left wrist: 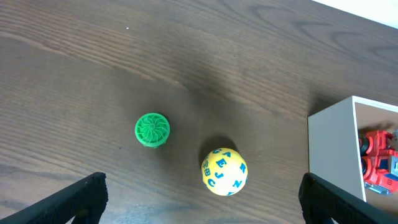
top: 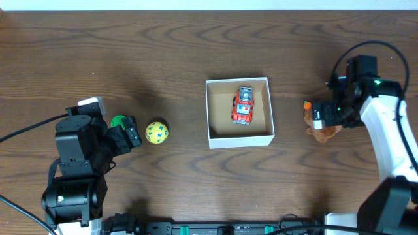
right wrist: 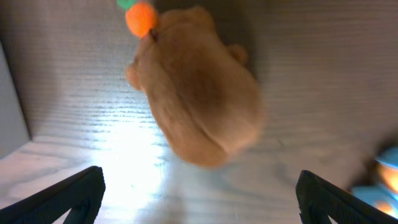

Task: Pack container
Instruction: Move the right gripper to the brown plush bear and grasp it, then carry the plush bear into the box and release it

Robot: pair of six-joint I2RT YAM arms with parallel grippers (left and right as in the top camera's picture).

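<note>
My right gripper is open and needs to go down toward the tabletop next. It should close around the plush's tan body [top: 322,134] [right wrist: 205,99], since its width fits between the two open fingers.
The container [top: 215,138] is a square white box with a tan floor at the table's middle, and a red toy car [top: 243,105] lies inside it. Its corner and the car show in the left wrist view [left wrist: 329,149]. A yellow ball with blue letters [top: 157,132] and a green ridged disc [top: 119,121] lie left of the box. My left gripper [top: 128,136] is open, just short of them; both show ahead of it [left wrist: 224,171], [left wrist: 152,129]. A tan plush toy with an orange bit [top: 322,133] lies right of the box. My right gripper [top: 321,116] is open above the plush [right wrist: 199,93].
The dark wooden table [top: 163,59] stretches around the box. A blue and orange object [right wrist: 387,171] shows blurred at the right edge of the right wrist view. The box wall [right wrist: 11,106] shows at that view's left edge.
</note>
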